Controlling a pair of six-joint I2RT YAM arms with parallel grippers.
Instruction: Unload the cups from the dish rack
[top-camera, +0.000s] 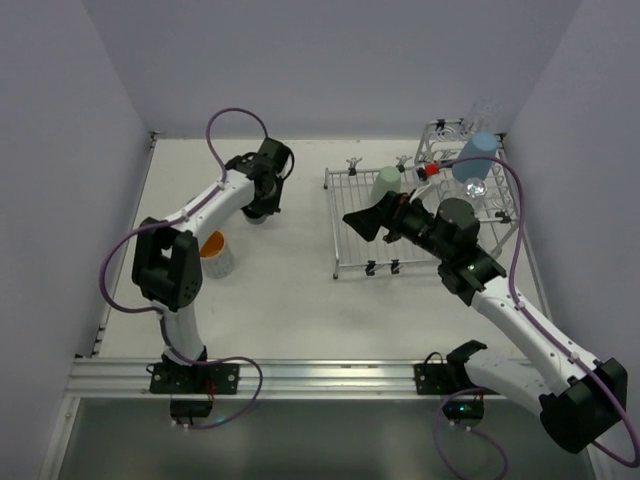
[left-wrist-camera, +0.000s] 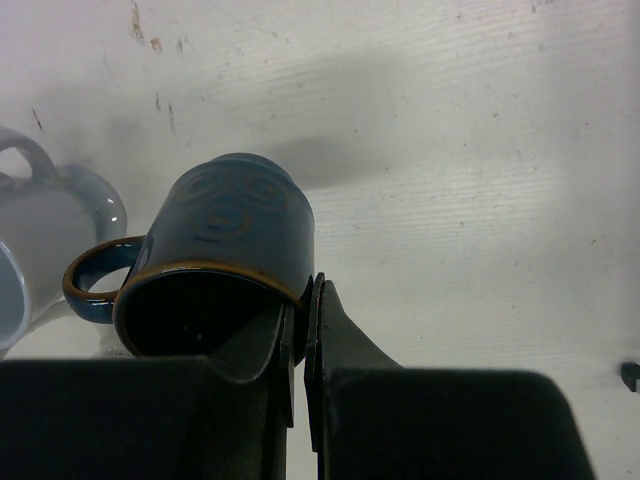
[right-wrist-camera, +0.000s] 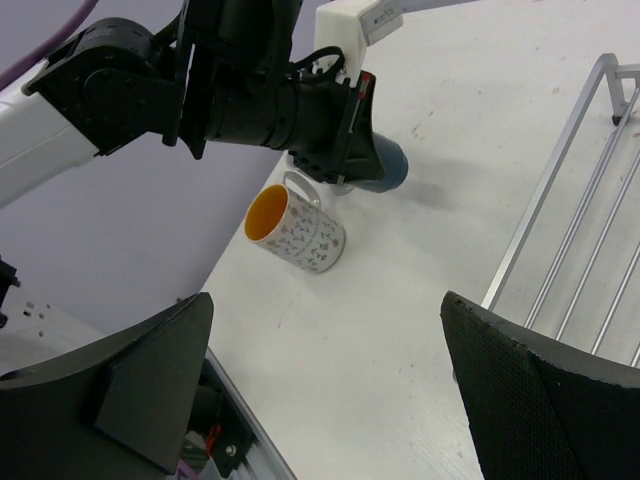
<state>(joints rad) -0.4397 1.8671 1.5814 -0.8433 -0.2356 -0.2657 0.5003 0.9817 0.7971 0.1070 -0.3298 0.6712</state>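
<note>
The left gripper should bring the dark blue handled mug (left-wrist-camera: 235, 235) down next, slightly toward the whitish cup, because the mug is still above the table.
My left gripper (top-camera: 259, 205) is shut on the rim of the dark blue handled mug (left-wrist-camera: 235, 235), with one finger inside and one outside, low over the table at the back left. The mug also shows in the right wrist view (right-wrist-camera: 383, 170). The whitish cup with orange inside (top-camera: 218, 252) stands next to it on the table (right-wrist-camera: 295, 228). The silver dish rack (top-camera: 355, 262) is on the right. It holds the pale green tumbler (top-camera: 386, 183), the light blue tumbler (top-camera: 476, 155) and a clear glass (top-camera: 480, 112). My right gripper (top-camera: 365, 222) is open and empty over the rack's left part.
White walls close in the table at the left, back and right. A metal rail (top-camera: 300, 375) runs along the near edge. The rack's wire edge (right-wrist-camera: 560, 215) shows at the right of the right wrist view. A pale cup (left-wrist-camera: 40, 230) sits at the left wrist view's left edge.
</note>
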